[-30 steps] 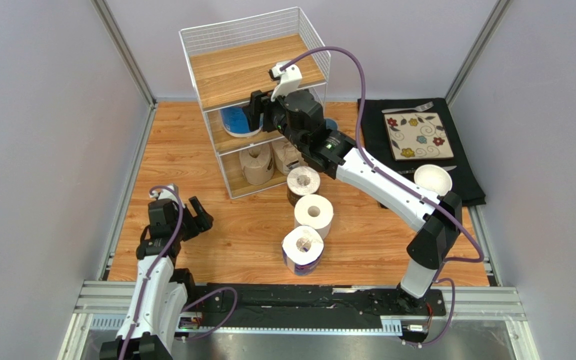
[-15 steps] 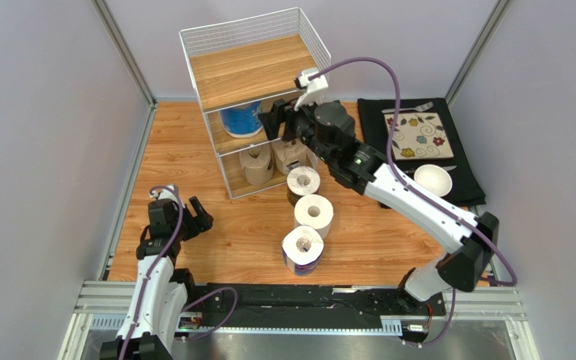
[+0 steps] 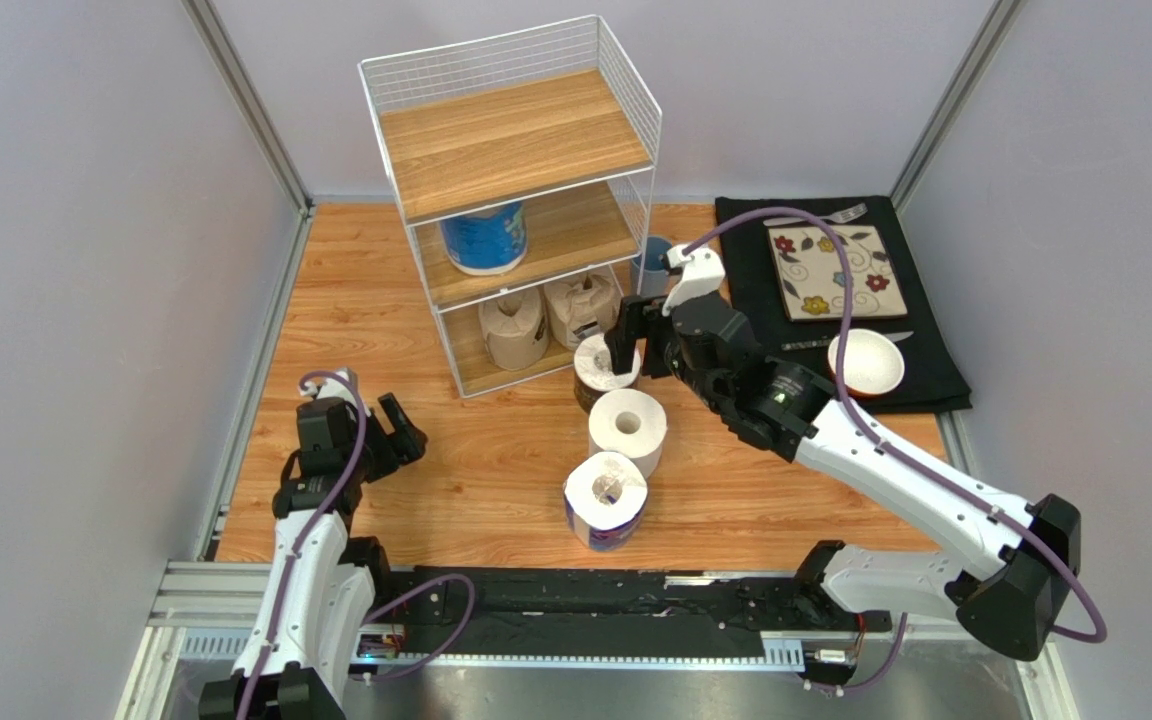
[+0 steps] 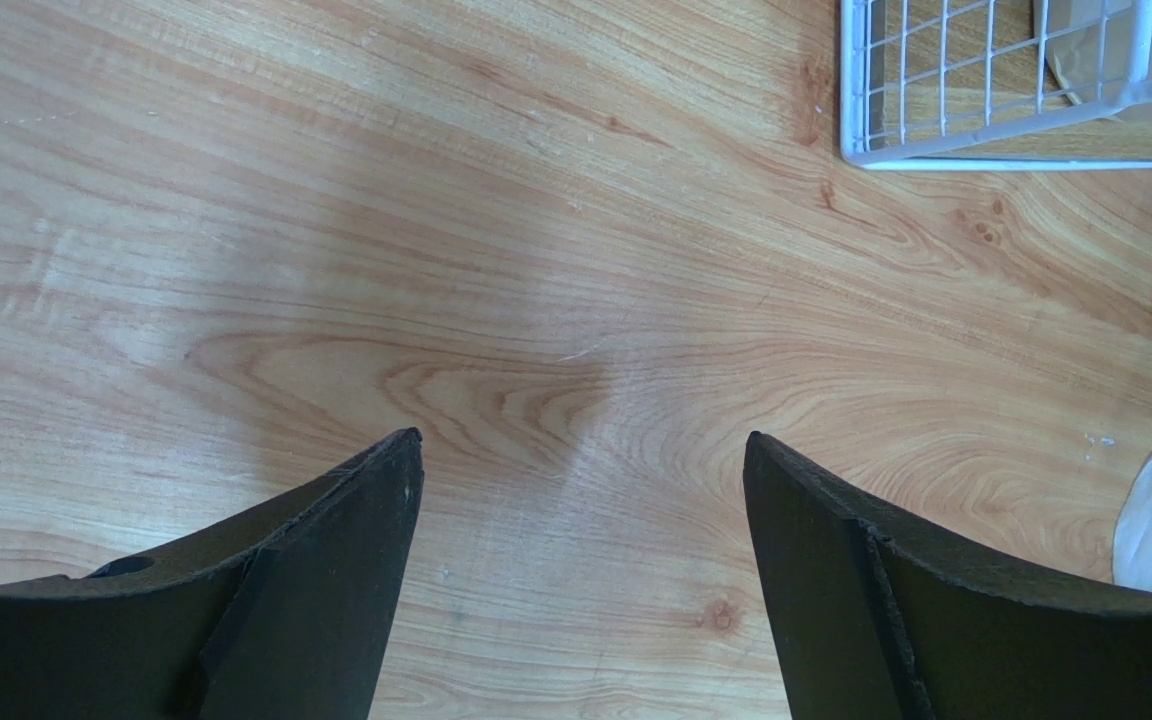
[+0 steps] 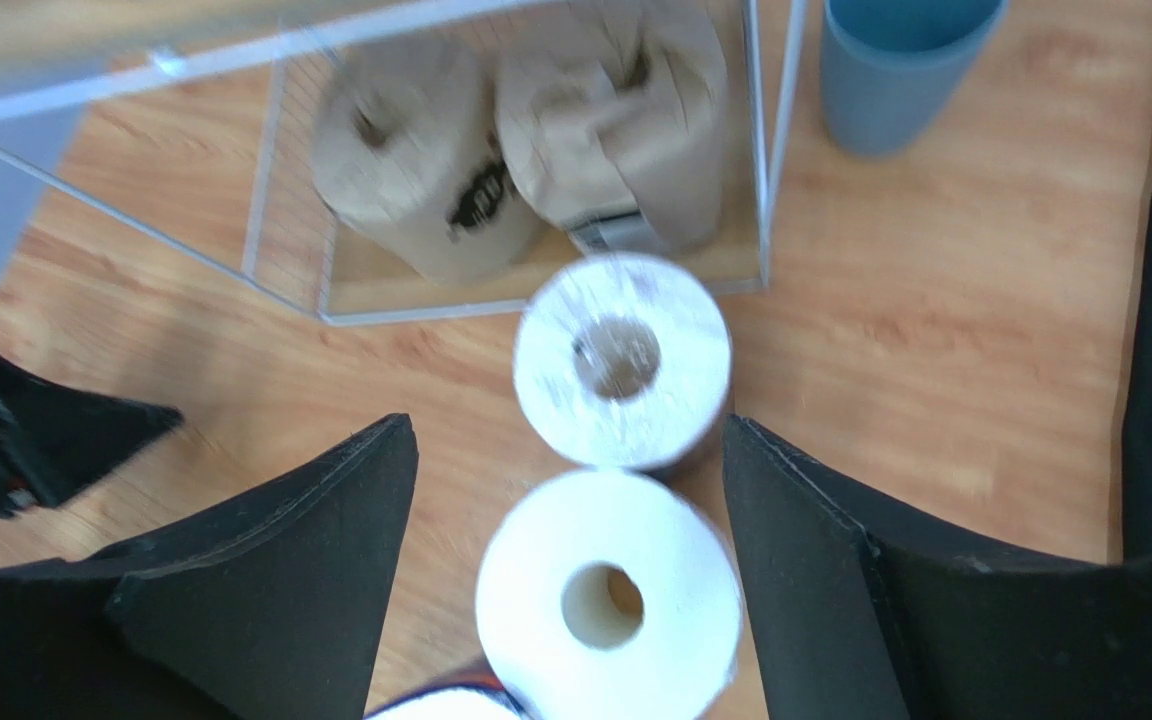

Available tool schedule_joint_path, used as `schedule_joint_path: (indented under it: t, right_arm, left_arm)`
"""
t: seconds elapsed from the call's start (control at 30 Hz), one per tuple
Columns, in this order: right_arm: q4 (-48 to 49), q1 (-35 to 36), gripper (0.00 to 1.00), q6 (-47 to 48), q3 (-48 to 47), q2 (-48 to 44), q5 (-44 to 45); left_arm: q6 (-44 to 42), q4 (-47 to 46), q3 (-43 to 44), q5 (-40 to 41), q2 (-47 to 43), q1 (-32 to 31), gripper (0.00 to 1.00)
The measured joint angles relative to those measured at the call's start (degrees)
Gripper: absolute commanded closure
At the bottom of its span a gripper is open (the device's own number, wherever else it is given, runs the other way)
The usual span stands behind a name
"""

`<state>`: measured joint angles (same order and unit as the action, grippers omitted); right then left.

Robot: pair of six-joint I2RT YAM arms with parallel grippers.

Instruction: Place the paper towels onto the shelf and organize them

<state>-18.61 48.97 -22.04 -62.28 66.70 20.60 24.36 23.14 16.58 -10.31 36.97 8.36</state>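
Observation:
Next, my right gripper should bring the open fingers down to the dark-wrapped roll standing below, astride its rim facing the black mat (image 5: 692,369), as the hollow core leaves room.
The white wire shelf (image 3: 515,143) stands at the back. A blue-wrapped roll (image 3: 483,237) sits on its middle board. Two brown rolls (image 3: 515,327) (image 3: 579,308) sit on the bottom board and also show in the right wrist view (image 5: 417,158) (image 5: 620,120). On the table stand a dark-wrapped roll (image 3: 605,368), a white roll (image 3: 627,431) and a second blue-wrapped roll (image 3: 605,498). My right gripper (image 3: 630,338) is open and empty above the dark-wrapped roll (image 5: 623,360) and the white roll (image 5: 608,600). My left gripper (image 3: 372,428) is open and empty over bare wood (image 4: 582,450).
A blue cup (image 3: 657,255) (image 5: 905,68) stands right of the shelf. A black mat (image 3: 928,353) at the right holds a patterned plate (image 3: 838,273) and a white bowl (image 3: 865,360). The shelf's bottom corner (image 4: 988,90) shows in the left wrist view.
My right gripper has drawn back from the shelf's middle tier, leaving the blue-wrapped roll there, and come down over the rolls on the table. The left arm has not moved.

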Motion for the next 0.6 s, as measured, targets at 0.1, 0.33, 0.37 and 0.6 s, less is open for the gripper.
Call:
schedule_joint_path:
  t: [0.1,0.33,0.37,0.6]
  right_arm:
    - [-4.2,-0.35,0.22,-3.39,1.9,2.05,0.13]
    - [-8.79,-0.79,0.22,-9.68,2.91,6.1,-1.92]
    - [-9.01,-0.79,0.22,-10.32,3.28,6.08,-2.16]
    - [-10.1,-1.86,0.22,-13.42,6.08,5.99,-2.99]
  left_arm:
    - [0.0,0.0,0.0,0.0,0.04,0.0,0.13]
    - [0.02,0.15,-0.04,-0.09,0.04,0.0,0.14]
    - [0.02,0.31,-0.04,-0.07,0.04,0.0,0.14]
    - [0.02,0.68,-0.04,0.11,0.07,0.0,0.14]
